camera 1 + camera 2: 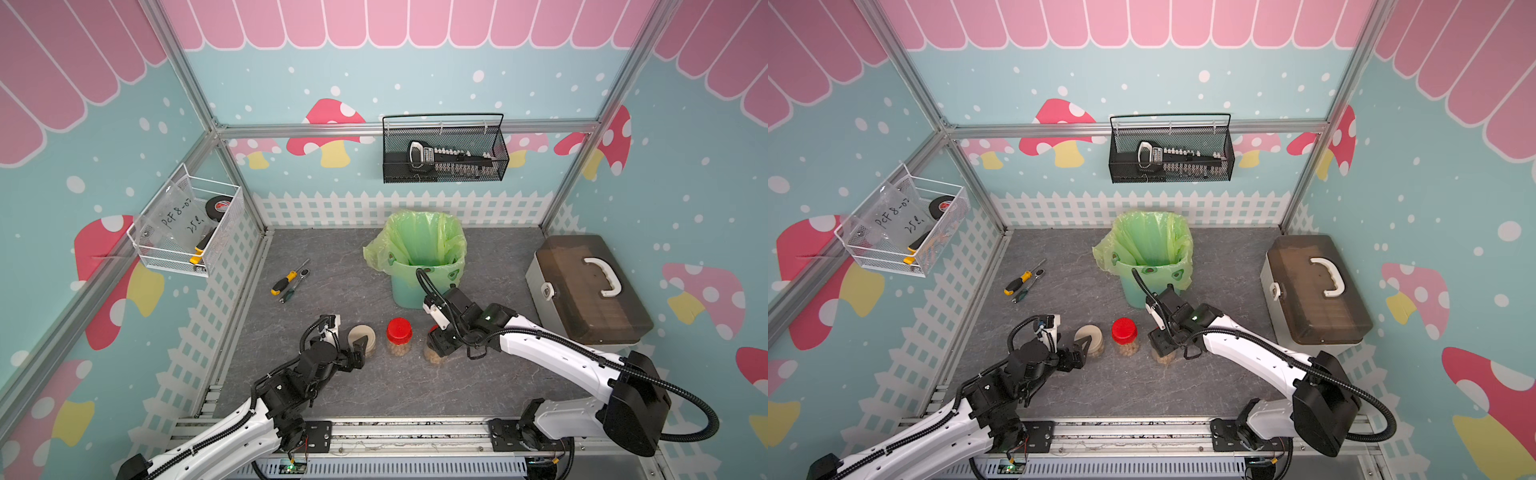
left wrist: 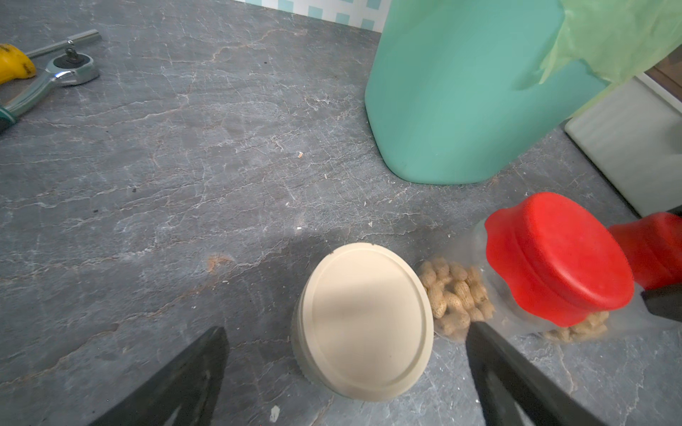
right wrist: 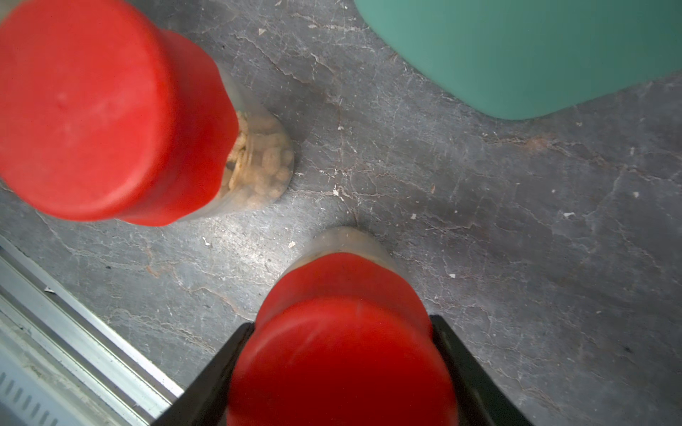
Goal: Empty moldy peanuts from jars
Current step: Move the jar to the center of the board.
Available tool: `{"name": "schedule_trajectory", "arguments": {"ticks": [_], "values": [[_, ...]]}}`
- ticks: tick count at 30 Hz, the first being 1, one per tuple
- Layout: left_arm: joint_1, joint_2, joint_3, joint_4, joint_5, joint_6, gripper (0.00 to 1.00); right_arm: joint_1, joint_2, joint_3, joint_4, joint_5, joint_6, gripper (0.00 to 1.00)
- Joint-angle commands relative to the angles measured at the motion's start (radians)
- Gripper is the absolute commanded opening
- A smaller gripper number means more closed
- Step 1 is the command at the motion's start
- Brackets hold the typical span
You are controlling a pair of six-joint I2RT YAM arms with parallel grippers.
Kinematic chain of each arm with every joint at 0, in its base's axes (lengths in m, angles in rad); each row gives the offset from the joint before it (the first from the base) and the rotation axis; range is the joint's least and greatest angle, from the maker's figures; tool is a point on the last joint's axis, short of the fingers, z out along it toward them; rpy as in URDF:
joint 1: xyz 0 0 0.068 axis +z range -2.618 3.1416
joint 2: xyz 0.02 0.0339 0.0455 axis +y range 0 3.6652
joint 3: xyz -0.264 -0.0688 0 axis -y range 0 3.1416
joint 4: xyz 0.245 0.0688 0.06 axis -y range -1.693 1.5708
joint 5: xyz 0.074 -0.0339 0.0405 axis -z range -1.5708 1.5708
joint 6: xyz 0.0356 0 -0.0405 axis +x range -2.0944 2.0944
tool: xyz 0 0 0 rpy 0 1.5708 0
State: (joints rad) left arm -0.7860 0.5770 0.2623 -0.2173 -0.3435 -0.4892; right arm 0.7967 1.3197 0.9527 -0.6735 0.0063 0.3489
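My right gripper carries the jar outward to the bare tabletop between bin and toolbox (image 1: 1224,299) next and releases its red lid there, clear of others.
Three clear jars of tan moldy peanuts (image 2: 454,295) stand in a row on the grey table. The beige-lidded jar (image 1: 361,334) is at the left. My left gripper (image 2: 347,330) is open, one finger on either side of its lid without touching it. The middle jar (image 1: 399,330) has a red lid and stands free. In the right wrist view my right gripper (image 3: 343,324) is shut on the red lid (image 3: 343,369) of the right jar (image 1: 434,355), with both fingers pressed against the lid's sides. That jar rests upright on the table, and its lid is mostly hidden in both top views.
A teal bin with a green bag (image 1: 419,266) stands just behind the jars. A brown-lidded toolbox (image 1: 586,286) sits at the right. A screwdriver and ratchet (image 1: 289,280) lie at the back left. Wire baskets hang on the walls, and a metal rail (image 1: 399,432) runs along the front.
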Motion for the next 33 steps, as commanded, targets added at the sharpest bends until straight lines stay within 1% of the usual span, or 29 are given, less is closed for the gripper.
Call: {"name": "schedule_trajectory", "arguments": {"ticks": [1,5,8,10,13,16,19,22,24,29,30,33], "values": [[0.004,0.0,0.034,0.019,0.006,0.013,0.99,-0.038,-0.059,-0.029,-0.027,0.03,0.008,0.56],[0.011,0.017,0.046,0.021,0.008,0.027,0.99,-0.159,-0.123,-0.046,-0.052,0.025,-0.029,0.54],[0.017,0.031,0.058,0.021,0.009,0.038,0.99,-0.289,-0.153,-0.049,-0.058,0.028,-0.072,0.54],[0.021,0.036,0.063,0.022,0.011,0.044,0.99,-0.375,-0.15,-0.026,-0.051,0.001,-0.083,0.54],[0.038,0.05,0.064,0.035,0.018,0.054,1.0,-0.469,-0.105,0.022,-0.026,0.052,-0.092,0.54],[0.069,0.078,0.084,0.035,0.078,0.068,0.99,-0.563,-0.029,0.059,0.031,0.015,-0.109,0.54],[0.09,0.083,0.092,0.03,0.099,0.081,0.99,-0.629,0.058,0.098,0.067,0.028,-0.124,0.54],[0.112,0.077,0.09,0.025,0.121,0.086,0.99,-0.649,0.121,0.132,0.081,0.055,-0.139,0.54],[0.119,0.07,0.089,0.014,0.121,0.092,1.0,-0.651,0.147,0.145,0.085,0.051,-0.142,0.54],[0.138,0.046,0.076,0.003,0.127,0.095,1.0,-0.652,0.176,0.135,0.092,0.055,-0.145,0.58],[0.143,0.042,0.075,0.002,0.133,0.092,0.99,-0.651,0.178,0.131,0.091,0.056,-0.148,0.6],[0.152,0.043,0.074,0.005,0.146,0.095,0.99,-0.652,0.164,0.124,0.085,0.049,-0.146,0.7]]}}
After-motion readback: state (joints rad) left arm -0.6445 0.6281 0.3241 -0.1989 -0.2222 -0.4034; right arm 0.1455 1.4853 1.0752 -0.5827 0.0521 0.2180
